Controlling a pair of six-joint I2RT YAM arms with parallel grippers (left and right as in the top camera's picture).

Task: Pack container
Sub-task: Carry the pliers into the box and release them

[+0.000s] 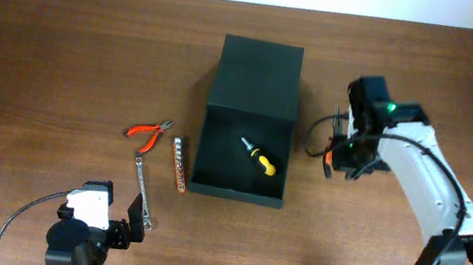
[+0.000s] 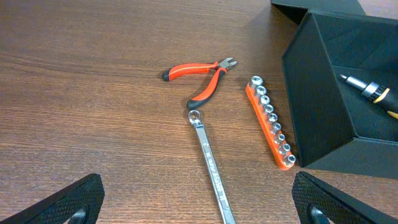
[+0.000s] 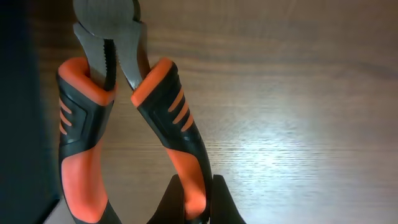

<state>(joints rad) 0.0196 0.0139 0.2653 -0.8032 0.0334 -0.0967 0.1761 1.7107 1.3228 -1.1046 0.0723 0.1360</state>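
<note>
I will lift the pliers (image 3: 168, 106) up and left in the overhead view with my right gripper, then release them over the box's bare bottom beside the screwdriver, where there is room.
The container (image 1: 215, 153) is a dark green box standing open at the table's middle, its lid flap (image 1: 259, 75) laid back. A yellow-handled screwdriver (image 1: 259, 157) lies inside. My right gripper (image 1: 339, 153) is just right of the box and is shut on one handle of large orange-and-black pliers (image 3: 168, 106). In the right wrist view its fingers (image 3: 198, 199) clamp that handle above the table, with the box wall (image 3: 18, 93) at the left. My left gripper (image 2: 200, 202) is open and empty near the front edge, above a wrench's lower end.
Left of the box lie small orange cutters (image 1: 150, 132), an orange socket rail (image 1: 179, 163) and a steel wrench (image 1: 143, 194). All three show in the left wrist view: cutters (image 2: 202, 78), rail (image 2: 270, 121), wrench (image 2: 211, 168).
</note>
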